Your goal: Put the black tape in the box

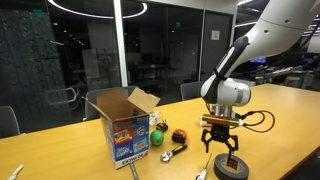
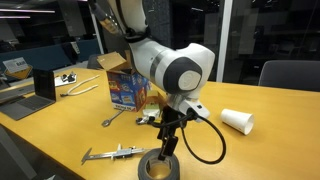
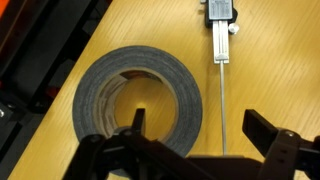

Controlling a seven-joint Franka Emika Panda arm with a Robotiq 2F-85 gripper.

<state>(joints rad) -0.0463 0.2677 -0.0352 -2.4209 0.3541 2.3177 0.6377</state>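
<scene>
My gripper needs to go down next over the tape's side point(image 1: 219, 161) point(image 3: 187, 118) beside the caliper and close, as one open finger is over the tape's hole and the other outside it.
The black tape point(image 3: 100, 90) lies flat on the wooden table, a wide dark ring with a lighter core. It also shows in both exterior views point(image 1: 232, 168) point(image 2: 160, 168). My gripper point(image 3: 198, 125) is open and points straight down just above it point(image 1: 221, 148) point(image 2: 167, 152). In the wrist view one finger is over the ring's hole and the other is outside its right wall. The brown box point(image 1: 125, 125) with raised flaps and a blue label stands apart from the tape, also seen in an exterior view point(image 2: 125, 88).
A metal caliper point(image 3: 220, 40) lies next to the tape point(image 2: 120, 153). A wrench point(image 1: 172, 153), a green ball point(image 1: 157, 138) and an orange-and-black round object point(image 1: 180, 135) lie beside the box. A white cup point(image 2: 237, 121) lies on its side. A laptop point(image 2: 45, 85) stands far off.
</scene>
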